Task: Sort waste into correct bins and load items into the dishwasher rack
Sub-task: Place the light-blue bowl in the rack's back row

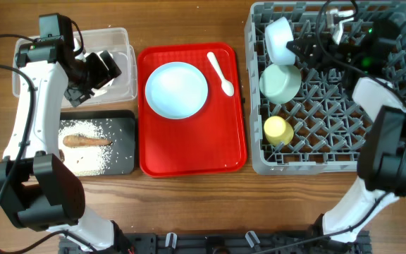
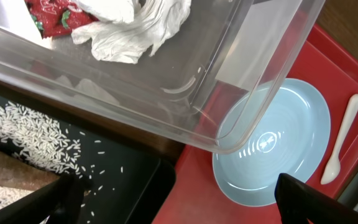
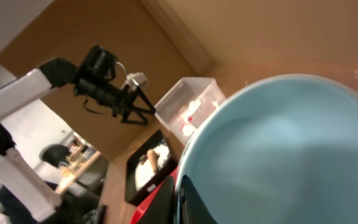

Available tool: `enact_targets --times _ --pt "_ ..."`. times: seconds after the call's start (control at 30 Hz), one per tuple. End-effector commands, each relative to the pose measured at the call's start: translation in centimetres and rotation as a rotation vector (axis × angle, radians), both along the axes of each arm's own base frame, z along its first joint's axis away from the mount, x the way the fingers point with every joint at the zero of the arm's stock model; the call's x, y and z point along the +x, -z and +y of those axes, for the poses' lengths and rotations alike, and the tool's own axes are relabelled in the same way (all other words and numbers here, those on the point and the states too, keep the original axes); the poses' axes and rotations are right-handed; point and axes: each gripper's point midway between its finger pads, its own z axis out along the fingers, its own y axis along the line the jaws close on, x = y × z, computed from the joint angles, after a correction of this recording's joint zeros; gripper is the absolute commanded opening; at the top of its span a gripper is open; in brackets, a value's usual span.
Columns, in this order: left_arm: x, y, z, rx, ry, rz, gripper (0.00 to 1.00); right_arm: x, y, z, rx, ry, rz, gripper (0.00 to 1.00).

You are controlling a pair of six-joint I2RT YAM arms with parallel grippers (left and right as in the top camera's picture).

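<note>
My right gripper moves down next, toward the rack's side by the tray, then releases the pale blue bowl's rim.
My right gripper (image 1: 296,46) is shut on the rim of a pale blue bowl (image 1: 279,34), held tilted over the far left of the grey dishwasher rack (image 1: 393,152); the bowl (image 3: 284,149) fills the right wrist view, with the fingers (image 3: 180,200) clamped on its edge. A second bowl (image 1: 280,82) and a yellow cup (image 1: 278,130) stand in the rack. The plate (image 1: 177,89) and white spoon (image 1: 220,73) lie on the red tray (image 1: 189,159). My left gripper (image 1: 101,66) is open and empty over the clear tub (image 1: 122,39), which holds a red wrapper (image 2: 51,15) and tissue (image 2: 135,28).
The black tray (image 1: 122,123) in front of the clear tub holds scattered rice (image 1: 83,159) and a brown carrot-like stick (image 1: 87,141). In the left wrist view the plate (image 2: 278,149) and spoon (image 2: 340,140) show beyond the tub's corner. Bare wooden table lies along the front edge.
</note>
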Motion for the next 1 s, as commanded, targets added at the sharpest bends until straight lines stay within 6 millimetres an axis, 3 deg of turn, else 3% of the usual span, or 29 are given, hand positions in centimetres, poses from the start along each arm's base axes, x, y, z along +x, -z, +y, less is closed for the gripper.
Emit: enact_targets --times 0.0,0.2,0.33,0.53,0.67,0.87,0.97 --pt "0.0 -0.2 0.3 0.003 -0.017 -0.005 1.0 0.6 1.9 0.0 0.057 -0.026 0.236 0.04" --pt "0.0 -0.2 0.3 0.003 -0.017 -0.005 1.0 4.3 1.8 -1.1 0.121 0.199 0.34 0.04" --pt "0.0 -0.2 0.2 0.003 -0.017 -0.005 1.0 5.0 1.7 -0.7 0.133 0.23 0.35 0.05" --pt "0.0 -0.2 0.2 0.003 -0.017 -0.005 1.0 5.2 0.0 -0.4 0.169 0.237 0.329 0.04" --pt "0.0 -0.2 0.3 0.003 -0.017 -0.005 1.0 5.3 0.7 1.8 0.168 0.212 0.343 0.04" --pt "0.0 -0.2 0.2 0.003 -0.017 -0.005 1.0 5.2 4.2 1.8 0.13 0.186 0.362 0.05" --pt "0.0 -0.2 0.2 0.003 -0.017 -0.005 1.0 4.4 3.8 1.0 0.12 0.149 0.329 0.18"
